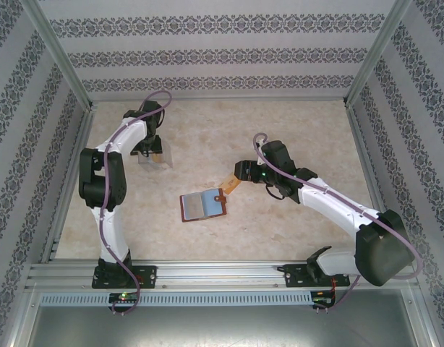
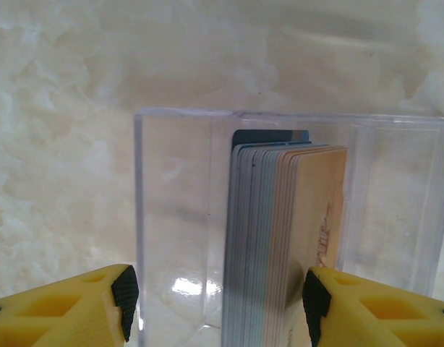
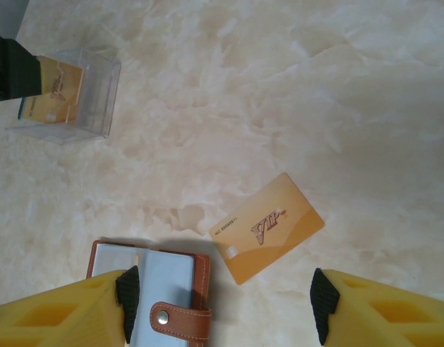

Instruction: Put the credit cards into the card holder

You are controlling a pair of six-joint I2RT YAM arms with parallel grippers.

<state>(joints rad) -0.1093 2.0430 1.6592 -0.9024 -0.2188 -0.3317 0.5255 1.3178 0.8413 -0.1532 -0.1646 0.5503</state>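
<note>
I should next close my left gripper's fingers on the outermost orange-tan VIP card [image 1: 157, 157], as it stands upright between them at the end of the stack.
The reddish-brown card holder [image 1: 204, 206] lies open on the table, its greyish-blue pockets facing up and its snap tab [image 3: 180, 319] at its right edge. One orange-tan credit card [image 3: 267, 226] marked VIP lies flat just right of the holder, apart from it. My right gripper [image 3: 220, 303] hovers open above this card and the holder's tab, holding nothing. A stack of credit cards [image 2: 280, 238], silvery-grey and tan, stands on edge in a clear plastic box [image 2: 178, 217]. My left gripper [image 2: 220, 303] is open, its fingers on either side of the stack without touching it.
The clear box [image 1: 153, 157] sits at the back left of the marble-patterned table, under the left gripper [image 1: 151, 148]. The orange card [image 1: 229, 183] lies under the right gripper [image 1: 238, 176]. Patterned walls and metal posts enclose the table.
</note>
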